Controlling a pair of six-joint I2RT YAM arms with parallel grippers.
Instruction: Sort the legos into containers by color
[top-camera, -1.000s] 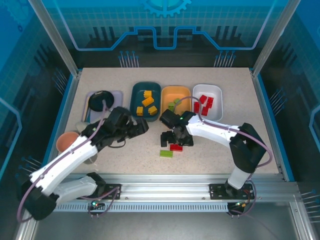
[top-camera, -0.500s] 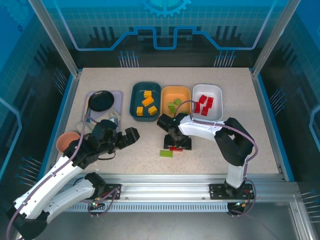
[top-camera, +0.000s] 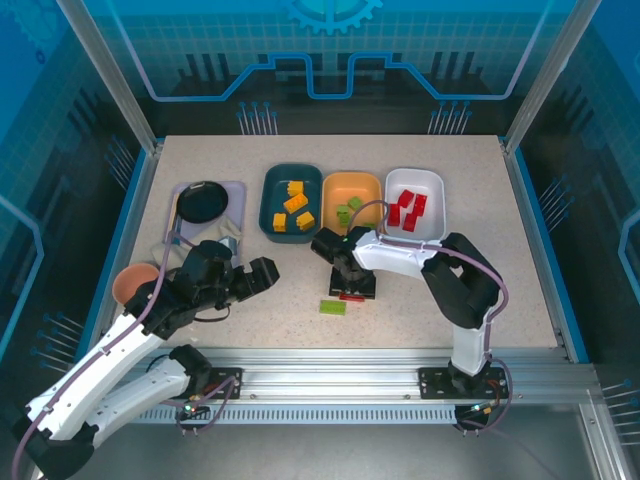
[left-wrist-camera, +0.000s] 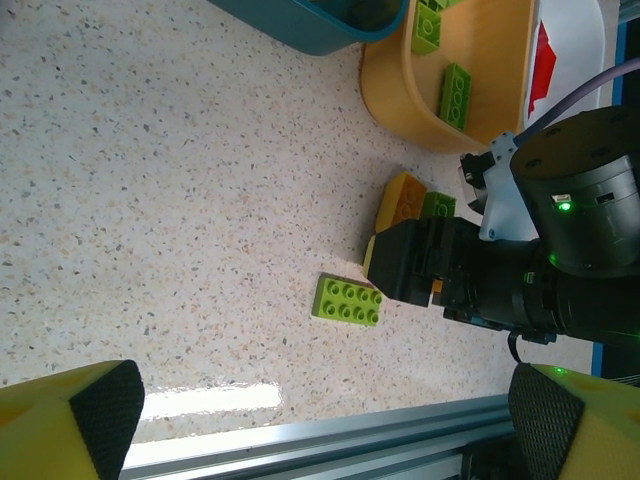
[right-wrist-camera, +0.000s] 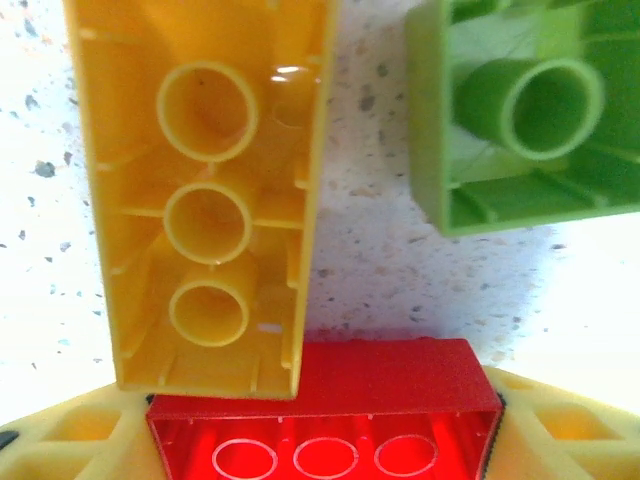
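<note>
The white container's near end (top-camera: 426, 228) lies outward of my right gripper and other red legos are inside, so my right gripper should lift outward and let go of the red lego (top-camera: 351, 297) over it.
In the right wrist view my right gripper (right-wrist-camera: 320, 445) is shut on a red lego (right-wrist-camera: 322, 400), hollow side up, its ends against both yellow fingers (right-wrist-camera: 60, 440). An upturned yellow lego (right-wrist-camera: 210, 200) and an upturned green lego (right-wrist-camera: 530, 110) lie just beyond it. From above, the right gripper (top-camera: 350, 288) sits low over the red lego (top-camera: 351, 297), with a flat green lego (top-camera: 333, 307) beside it. My left gripper (top-camera: 257, 277) stands open and empty, left of them. The teal container (top-camera: 270, 205) holds yellow legos, the orange container (top-camera: 368, 186) green ones, the white container (top-camera: 432, 200) red ones.
A lavender tray (top-camera: 232, 190) with a black round dish stands at the far left. A pink bowl (top-camera: 133, 283) sits near my left arm. A metal rail (left-wrist-camera: 300, 445) runs along the table's near edge, close below the flat green lego (left-wrist-camera: 347, 300).
My left arm drew back from the teal container toward the near left. My right gripper lowered and its fingers closed onto the red lego.
</note>
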